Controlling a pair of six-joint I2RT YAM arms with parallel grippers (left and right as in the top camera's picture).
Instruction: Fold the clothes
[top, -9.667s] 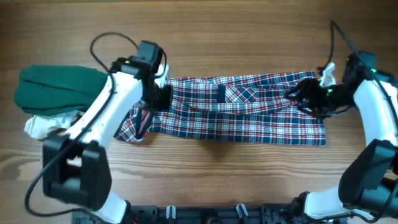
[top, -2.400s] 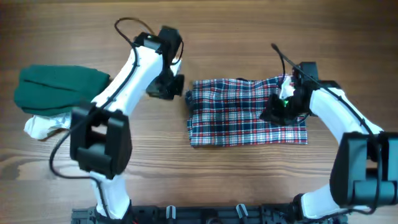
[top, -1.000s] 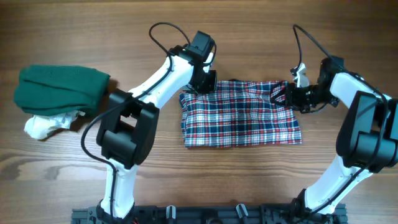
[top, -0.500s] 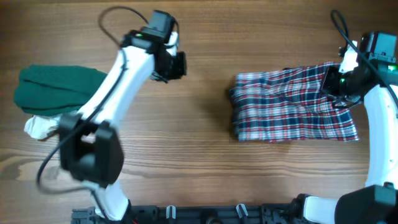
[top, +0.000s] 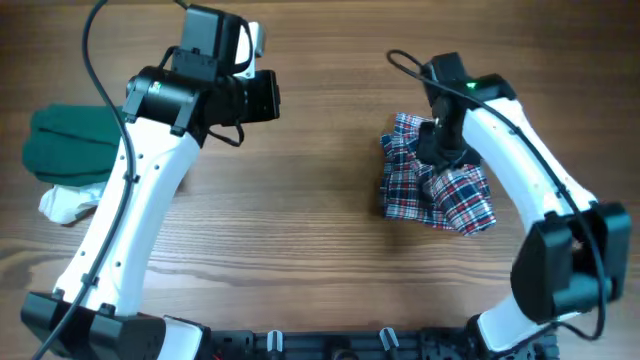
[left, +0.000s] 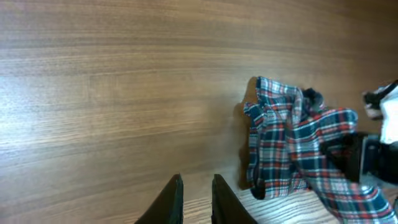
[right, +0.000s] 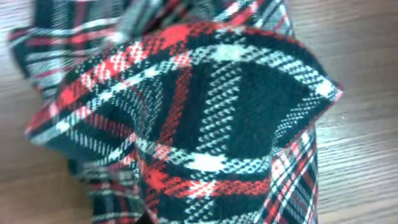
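Next, my right gripper draws the fold to the right in the overhead view, then returns it over the shirt's far edge (top: 408, 122) to release, as the cloth lies bunched.
The red, white and navy plaid shirt (top: 445, 195) lies bunched in a crumpled heap right of the table's centre. It also shows in the left wrist view (left: 292, 146). My right gripper (top: 438, 150) is above the table, holding up a fold of it. In the right wrist view the plaid cloth (right: 205, 112) fills the frame and hides the fingers. My left gripper (top: 268, 98) hovers above bare wood, well to the left of the shirt. Its fingers (left: 197, 199) are nearly together with nothing between them.
A dark green folded garment (top: 60, 150) lies at the far left with a white cloth (top: 65, 205) tucked under its front edge. The wooden table (top: 300, 220) shows bare between the two arms. The right arm's black cable (top: 405, 62) loops above the shirt.
The shirt lay spread flat at the right half a second ago. Now it is bunched up and further left. My right gripper has swung left, holding a fold of it. My left arm has risen.
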